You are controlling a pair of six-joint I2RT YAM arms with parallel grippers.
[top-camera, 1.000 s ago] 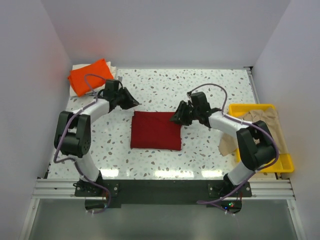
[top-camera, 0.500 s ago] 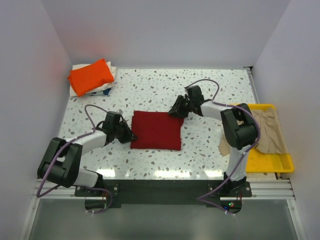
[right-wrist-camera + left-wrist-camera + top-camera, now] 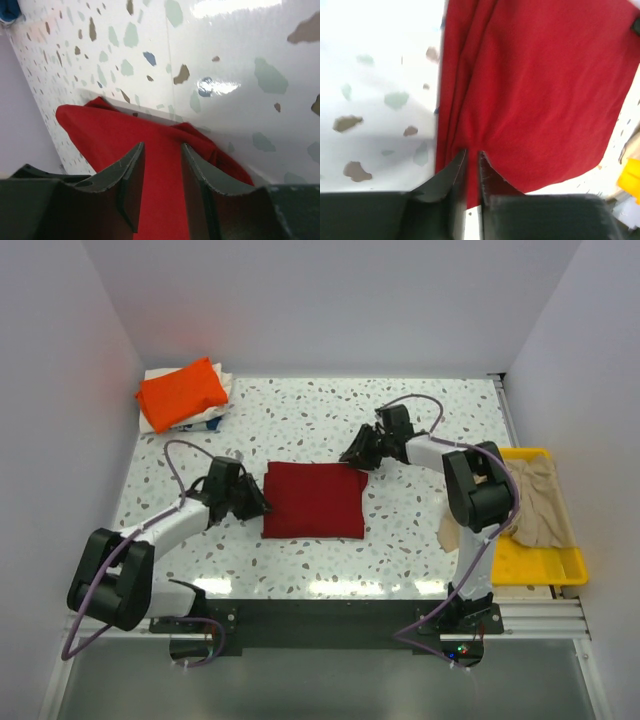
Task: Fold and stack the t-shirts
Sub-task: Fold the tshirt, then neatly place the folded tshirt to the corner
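Note:
My left gripper opens, lifts, shifts outward along the dark red t-shirt's edge and lowers near its far corner (image 3: 271, 467) next, since the t-shirt lies folded flat.
The dark red t-shirt (image 3: 313, 500) lies folded into a rectangle mid-table. My left gripper (image 3: 257, 504) is at its left edge. In the left wrist view the jaws (image 3: 471, 152) are nearly together, nipping that edge (image 3: 535, 85), and creases run to the tips. My right gripper (image 3: 352, 456) is at the shirt's far right corner. There its jaws (image 3: 162, 146) stand apart over the red cloth (image 3: 107, 132) without pinching it. The orange t-shirt (image 3: 181, 392) lies folded at the back left on a whitish one (image 3: 224, 378). The beige t-shirt (image 3: 531, 500) is crumpled at the right.
A yellow tray (image 3: 535, 566) sits at the right edge under the beige shirt, which spills over its left side. White walls close in the table on the left, back and right. A metal rail runs along the near edge.
My left arm swung from beside the orange shirt down to the red shirt's left edge. My right gripper shifted up to the far right corner. The shirt has stayed put.

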